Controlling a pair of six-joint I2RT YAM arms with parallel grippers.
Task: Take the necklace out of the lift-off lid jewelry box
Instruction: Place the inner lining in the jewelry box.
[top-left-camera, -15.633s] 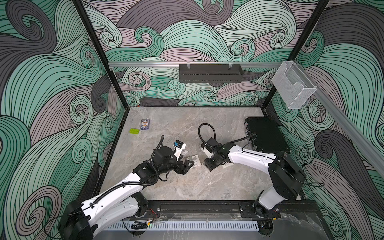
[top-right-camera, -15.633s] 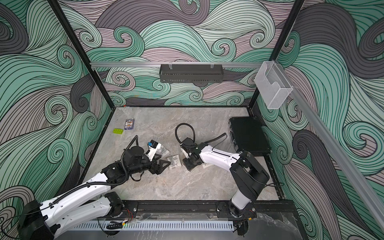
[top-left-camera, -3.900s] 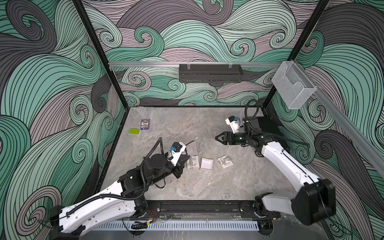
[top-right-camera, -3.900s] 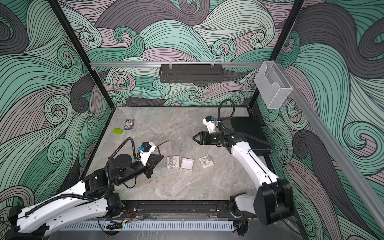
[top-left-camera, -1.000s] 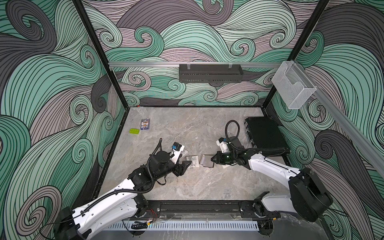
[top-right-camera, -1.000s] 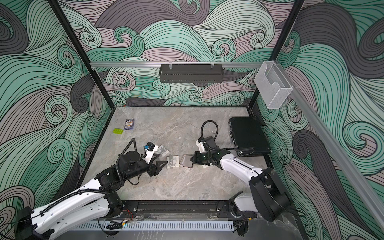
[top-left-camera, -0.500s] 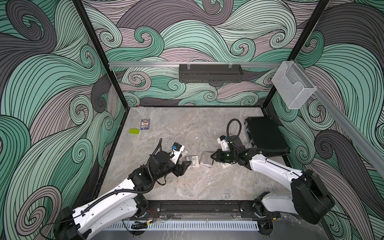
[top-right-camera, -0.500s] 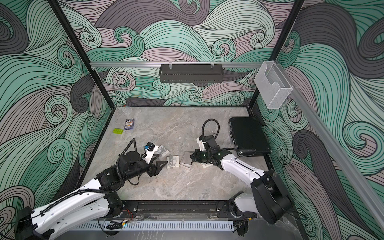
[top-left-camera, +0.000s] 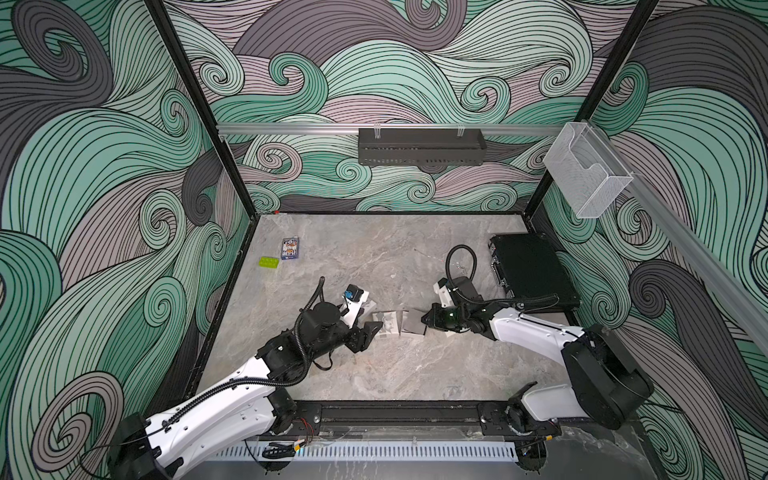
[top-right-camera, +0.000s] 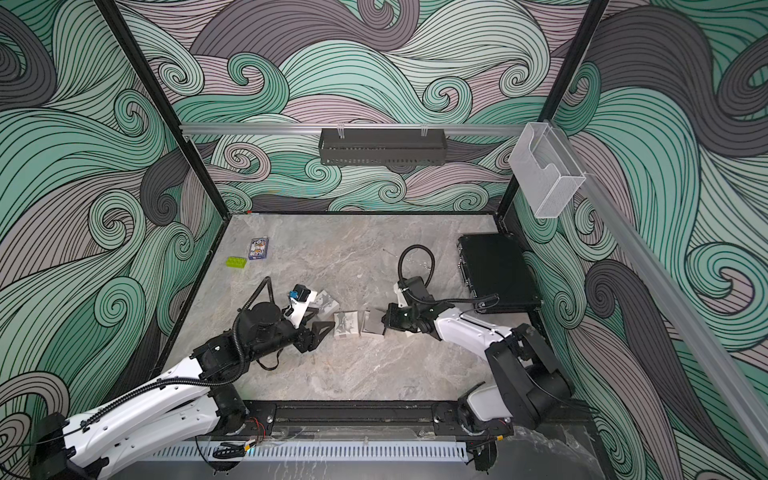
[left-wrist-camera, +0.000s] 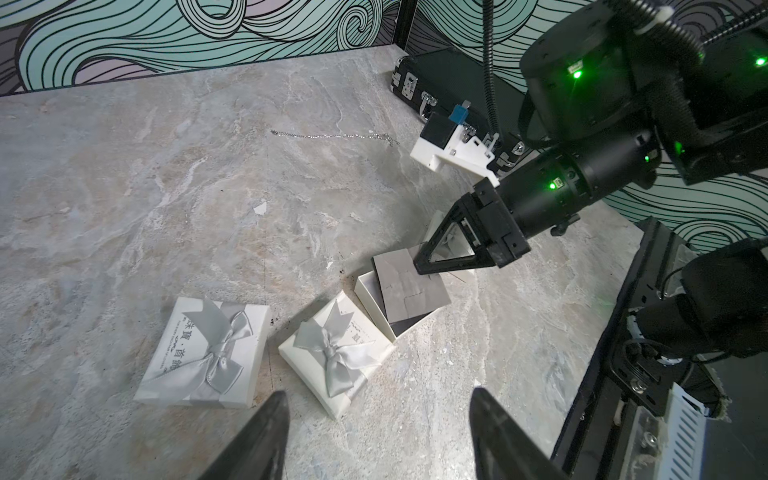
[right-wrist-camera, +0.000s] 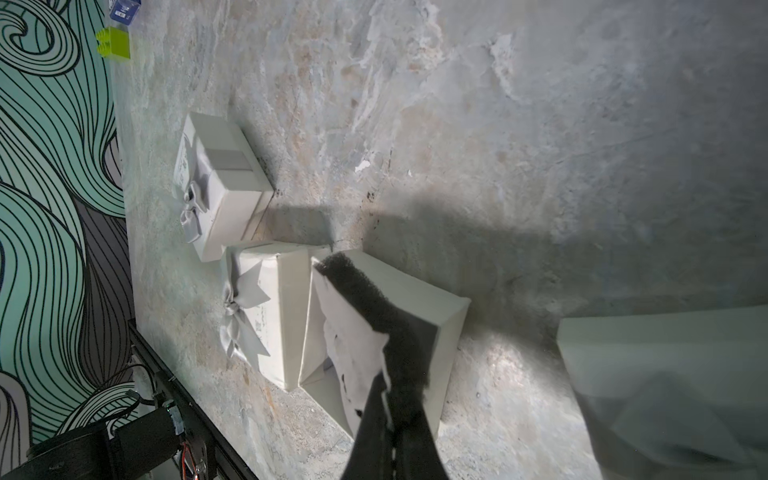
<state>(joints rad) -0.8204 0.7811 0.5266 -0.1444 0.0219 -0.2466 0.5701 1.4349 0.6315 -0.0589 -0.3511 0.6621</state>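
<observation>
The robot's right gripper will next go down and back toward its own arm's mount and let go of the grey foam pad inside the open white base, because that base is below the gripper's fingers.
The necklace (left-wrist-camera: 332, 136), a thin silver chain, lies stretched out on the stone table behind the boxes, in the left wrist view. The lift-off lid jewelry box (left-wrist-camera: 374, 301) (right-wrist-camera: 446, 332) stands open as a white base. My right gripper (top-left-camera: 424, 322) (top-right-camera: 384, 324) (right-wrist-camera: 388, 386) is shut on the grey foam pad (left-wrist-camera: 409, 286) (top-left-camera: 413, 326), holding it tilted over that base. A white lid (left-wrist-camera: 451, 245) lies just behind the right gripper. My left gripper (left-wrist-camera: 378, 399) (top-left-camera: 370, 332) is open and empty, high over the table beside the boxes.
Two closed white boxes with silver bows (left-wrist-camera: 203, 357) (left-wrist-camera: 336, 357) sit next to the open base. A black case (top-left-camera: 532, 270) lies at the back right. A green brick (top-left-camera: 269, 262) and a card pack (top-left-camera: 289, 248) lie at the back left.
My right gripper, still holding the grey pad, rose slightly and came back down over the open box. The left arm has not moved.
</observation>
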